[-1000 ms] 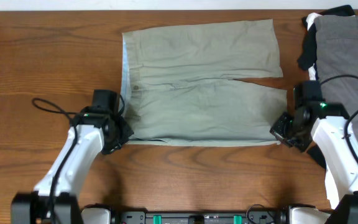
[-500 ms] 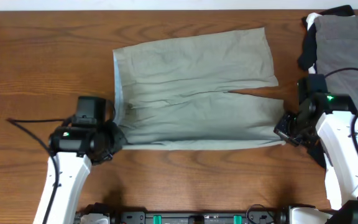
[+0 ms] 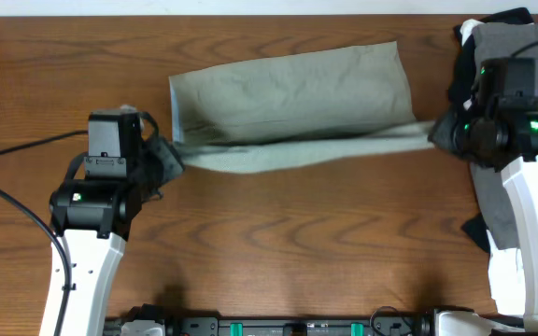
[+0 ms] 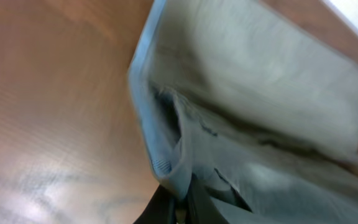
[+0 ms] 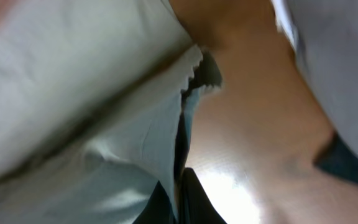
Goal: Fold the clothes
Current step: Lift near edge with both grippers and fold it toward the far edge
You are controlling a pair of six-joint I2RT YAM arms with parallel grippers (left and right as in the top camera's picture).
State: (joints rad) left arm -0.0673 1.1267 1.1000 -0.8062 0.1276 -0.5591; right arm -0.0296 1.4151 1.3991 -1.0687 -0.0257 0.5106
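Observation:
Next, my right gripper needs to sweep outward over the flat half and release the hem by the pile-side far corner (image 3: 392, 50), as that corner lies outward of the gripper.
Khaki-olive shorts (image 3: 292, 89) lie across the middle of the table, their far half flat. The near half is lifted off the wood and stretched into a band (image 3: 297, 154) between my two grippers. My left gripper (image 3: 163, 159) is shut on the waistband corner, whose pale blue lining (image 4: 146, 127) shows in the left wrist view. My right gripper (image 3: 440, 133) is shut on the leg hem (image 5: 188, 81) at the right end. In both wrist views the cloth runs straight down between the dark fingers (image 4: 188, 202).
A pile of grey, black and white garments (image 3: 521, 56) sits at the back right, partly under my right arm. Bare wooden table (image 3: 297, 252) spreads in front of the shorts and to the left. The table's far edge meets a white wall.
Both grippers have risen and moved toward the far side, carrying the near edge of the shorts up and over. The flat near half has become a raised, taut band.

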